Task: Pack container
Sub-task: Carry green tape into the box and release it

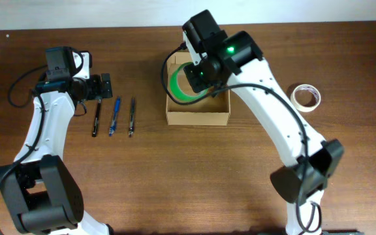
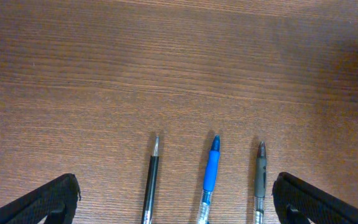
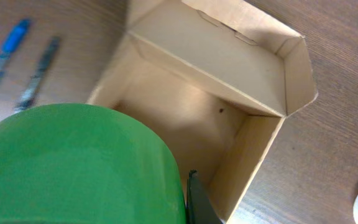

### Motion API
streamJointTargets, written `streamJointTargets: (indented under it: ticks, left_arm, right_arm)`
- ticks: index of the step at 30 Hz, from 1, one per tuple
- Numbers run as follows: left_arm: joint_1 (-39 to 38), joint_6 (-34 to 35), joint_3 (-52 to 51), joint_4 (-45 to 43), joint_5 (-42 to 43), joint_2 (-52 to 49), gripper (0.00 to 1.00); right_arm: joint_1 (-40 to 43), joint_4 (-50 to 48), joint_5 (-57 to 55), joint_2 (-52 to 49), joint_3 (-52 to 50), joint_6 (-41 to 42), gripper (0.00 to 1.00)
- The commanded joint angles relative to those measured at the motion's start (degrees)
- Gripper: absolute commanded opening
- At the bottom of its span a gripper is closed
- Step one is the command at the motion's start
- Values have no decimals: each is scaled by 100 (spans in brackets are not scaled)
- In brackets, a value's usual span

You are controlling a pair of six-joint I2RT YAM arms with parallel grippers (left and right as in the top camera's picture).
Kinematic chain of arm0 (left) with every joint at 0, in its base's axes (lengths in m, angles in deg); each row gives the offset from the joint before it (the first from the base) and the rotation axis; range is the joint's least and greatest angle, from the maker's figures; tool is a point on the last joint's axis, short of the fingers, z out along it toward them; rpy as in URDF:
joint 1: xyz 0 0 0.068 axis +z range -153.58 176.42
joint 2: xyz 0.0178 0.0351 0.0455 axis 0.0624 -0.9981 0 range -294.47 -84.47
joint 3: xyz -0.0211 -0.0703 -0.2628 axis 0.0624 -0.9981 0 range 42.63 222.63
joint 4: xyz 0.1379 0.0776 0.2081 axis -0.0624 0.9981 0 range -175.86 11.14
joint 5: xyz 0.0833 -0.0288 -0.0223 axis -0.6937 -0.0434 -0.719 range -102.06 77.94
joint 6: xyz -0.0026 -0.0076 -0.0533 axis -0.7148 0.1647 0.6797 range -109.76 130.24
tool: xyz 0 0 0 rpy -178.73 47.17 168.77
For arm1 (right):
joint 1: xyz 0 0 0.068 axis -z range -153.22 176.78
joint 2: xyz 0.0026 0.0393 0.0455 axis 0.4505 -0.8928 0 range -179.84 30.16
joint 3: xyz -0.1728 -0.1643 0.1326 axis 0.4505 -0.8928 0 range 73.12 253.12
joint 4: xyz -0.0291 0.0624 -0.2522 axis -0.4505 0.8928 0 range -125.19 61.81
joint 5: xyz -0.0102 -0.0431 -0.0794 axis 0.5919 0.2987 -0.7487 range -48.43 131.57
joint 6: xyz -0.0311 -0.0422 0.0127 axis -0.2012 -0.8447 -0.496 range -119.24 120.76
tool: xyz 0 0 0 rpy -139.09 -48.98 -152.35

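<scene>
Next, my right gripper should move down to the half of the box's bottom nearer the pens and release the green tape roll there, since it still hangs over the box's open top.
The container is an open tan cardboard box at the table's middle, its flap lid folded back; it also shows in the right wrist view. My right gripper is shut on a green tape roll and holds it over the box's open top; the roll fills the lower left of the right wrist view. My left gripper is open and empty, just behind three pens: a black pen, a blue pen and a grey pen.
A white tape roll lies on the table to the right of the box. The three pens lie side by side left of the box. The right arm reaches across from the lower right.
</scene>
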Motion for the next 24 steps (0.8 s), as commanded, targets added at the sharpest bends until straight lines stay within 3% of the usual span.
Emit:
streamJointTargets:
  ticks: [1, 14, 24]
  left_arm:
    - [24, -111, 120, 0, -22, -74, 99]
    - [24, -111, 120, 0, -22, -74, 99]
    - [24, -111, 120, 0, -22, -74, 99]
  right_arm:
    - [96, -133, -361, -415, -39, -63, 4]
    - [122, -612, -101, -1829, -37, -59, 4]
    - [160, -883, -76, -2098, -37, -61, 4]
